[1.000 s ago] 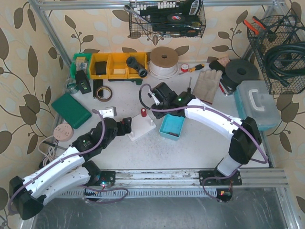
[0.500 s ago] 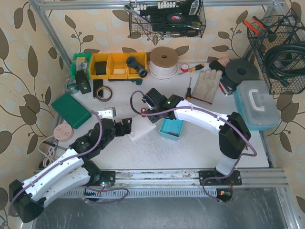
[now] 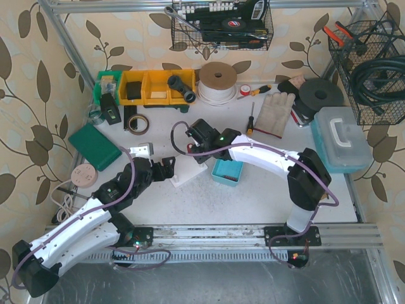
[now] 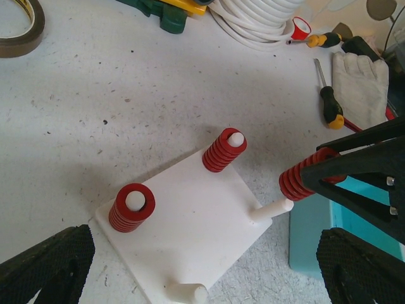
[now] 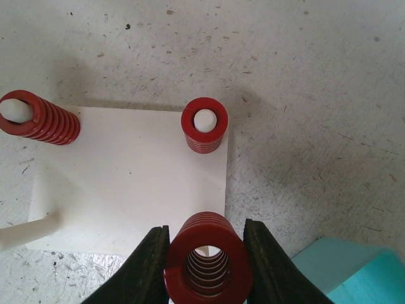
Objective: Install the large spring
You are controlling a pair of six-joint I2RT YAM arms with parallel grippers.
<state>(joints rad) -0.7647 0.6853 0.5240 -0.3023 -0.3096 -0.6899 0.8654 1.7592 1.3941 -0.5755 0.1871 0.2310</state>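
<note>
The red spring slides down over the bare peg [image 4: 273,208] by the teal tray next as my right gripper lowers, then releases it, since that peg stands below the gripper.
A white base plate [image 4: 190,240] with four pegs lies on the table; it also shows in the right wrist view [image 5: 126,183] and the top view [image 3: 188,171]. Red springs sit on two pegs [image 4: 133,208] [image 4: 224,151]. My right gripper [image 5: 205,263] is shut on a large red spring [image 5: 209,266], held just above the tip of a bare peg [image 4: 273,208]; the spring shows beside that peg in the left wrist view [image 4: 302,178]. The fourth peg [image 4: 187,292] is bare. My left gripper [image 3: 169,166] is open at the plate's near-left side, its fingertips [image 4: 47,261] wide apart.
A teal tray [image 3: 228,171] sits right of the plate. A screwdriver [image 4: 329,104], white glove [image 4: 361,85], cord coil [image 3: 218,82], tape roll [image 3: 137,123], yellow bins [image 3: 157,87] and green case [image 3: 95,145] lie around the back and left.
My right gripper carried the red spring left and slightly nearer, from above the teal tray to over the plate's right peg. The left arm shifted only slightly.
</note>
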